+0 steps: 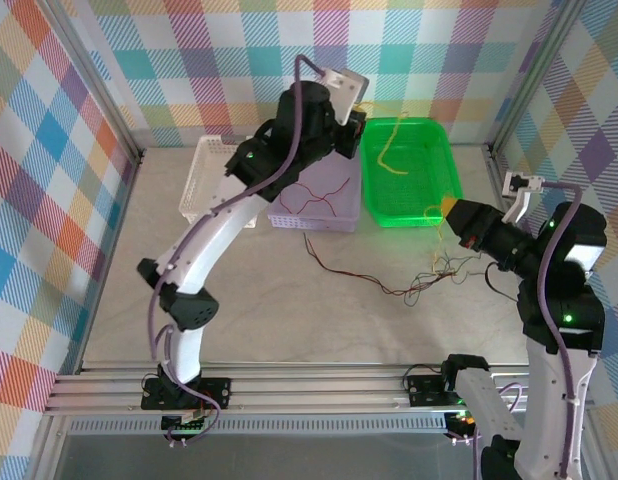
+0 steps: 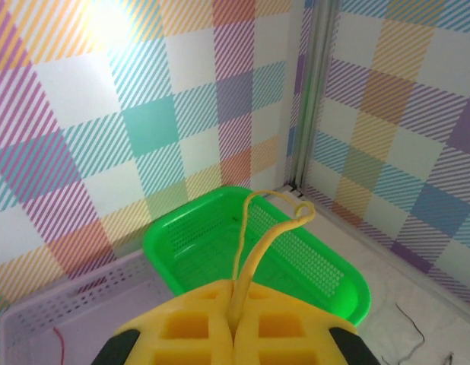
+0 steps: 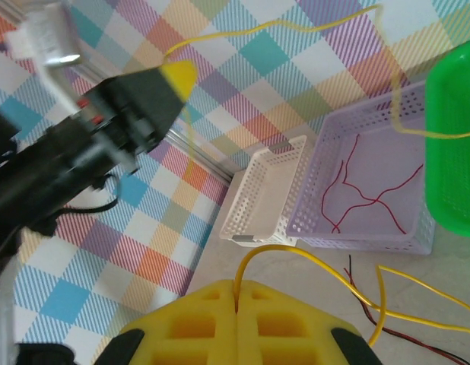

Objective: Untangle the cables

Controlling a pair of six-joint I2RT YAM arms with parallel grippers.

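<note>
The yellow cable's hanging part is already above the green basket's bottom, so my left gripper should next lower toward that bottom and release the cable.
My left gripper (image 2: 235,287) is shut on a yellow cable (image 2: 258,242) that loops up over the green basket (image 2: 338,275). In the top view this gripper (image 1: 360,124) hangs at the green basket's (image 1: 444,160) left rim. The yellow cable (image 1: 387,150) trails into the basket. My right gripper (image 3: 236,286) is also shut on a yellow cable (image 3: 315,258), and sits (image 1: 450,208) at the green basket's lower right corner. A tangle of thin wires (image 1: 439,268) lies on the table, with a dark red wire (image 1: 339,268) running left from it. Red wires (image 3: 357,194) lie in the purple basket (image 3: 326,152).
A white basket (image 1: 204,180) stands left of the purple basket (image 1: 344,215). A thin black wire (image 1: 497,288) lies by the right arm. Checkered walls and metal posts (image 2: 311,99) close in the back and sides. Bare table lies at the front left (image 1: 259,310).
</note>
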